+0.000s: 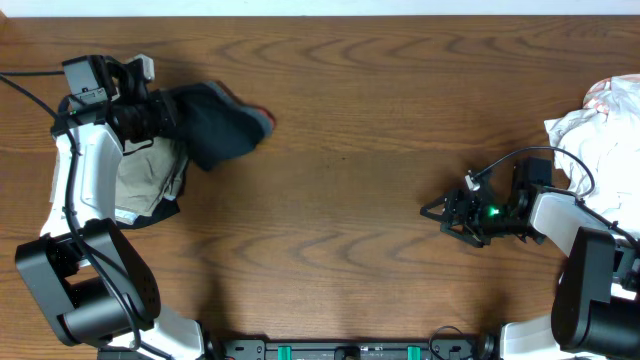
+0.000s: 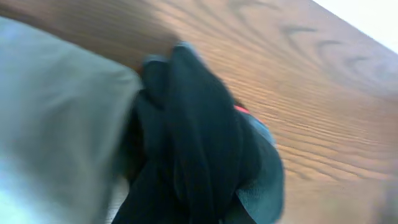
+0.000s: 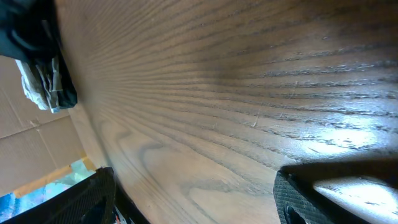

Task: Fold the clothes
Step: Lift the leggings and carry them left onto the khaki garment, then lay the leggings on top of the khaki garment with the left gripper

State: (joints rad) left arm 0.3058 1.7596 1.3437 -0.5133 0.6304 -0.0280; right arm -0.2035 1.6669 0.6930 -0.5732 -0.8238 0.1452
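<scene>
The khaki-grey garment's top (image 1: 174,158) (image 2: 128,111) is the goal, and the leggings' waistband overhangs bare wood. My left gripper next lifts and goes left in the overhead view, then back and down.
The clothes (image 1: 222,128) are black trousers held up in the air by my left gripper at the left of the table, their grey waistband (image 1: 262,121) edged in red pointing right. My left gripper (image 1: 172,114) is shut on the clothes at their left end. In the left wrist view the black fabric (image 2: 199,137) fills the middle and hides the fingers, and the grey waistband (image 2: 264,180) shows at the lower right. My right gripper (image 1: 445,212) rests low over bare wood at the right, far from the clothes. It is open (image 3: 199,205) with nothing between its fingers (image 3: 311,199).
A khaki-grey garment (image 1: 150,180) lies under and just in front of the trousers, also seen in the left wrist view (image 2: 56,124). White fabrics (image 1: 600,120) are piled at the table's right edge. A cable (image 1: 30,95) trails at the far left.
</scene>
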